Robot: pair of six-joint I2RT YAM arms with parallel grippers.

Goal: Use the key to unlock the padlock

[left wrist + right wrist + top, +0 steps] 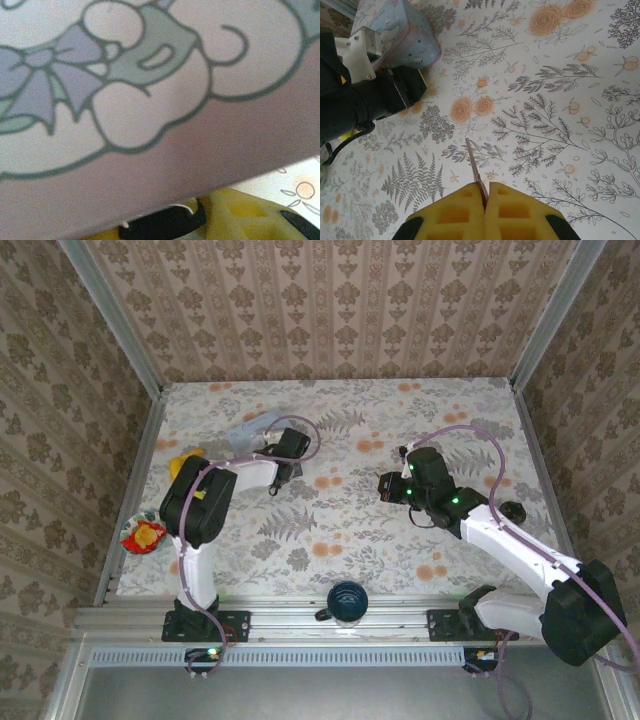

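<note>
The padlock comes back toward the key next in my left gripper, with the slanted tin turning squarer beside it, and is released, since the key for the padlock is held over on that side in my right gripper.
The pale blue cartoon tin (150, 90) sits right against the left wrist camera, and it lies tilted at the back left of the table (252, 426). Under its edge a small dark body with a thin pale curved line, which I take for the padlock (162, 225), sits between the yellow pads (240, 215) of my left gripper (167, 231), which is closed on it. My left gripper (288, 448) is at the tin's right end. My right gripper (486, 189) is shut on the key (475, 165), whose blade points forward over the floral cloth. It hovers mid-table (386, 486), apart from the tin (412, 35).
A dark blue mug (347, 602) stands at the front edge between the arm bases. A yellow object (186, 462) and a red-and-yellow item (143, 536) lie by the left rim. A small black object (513, 511) sits at the right. Patterned walls enclose the table.
</note>
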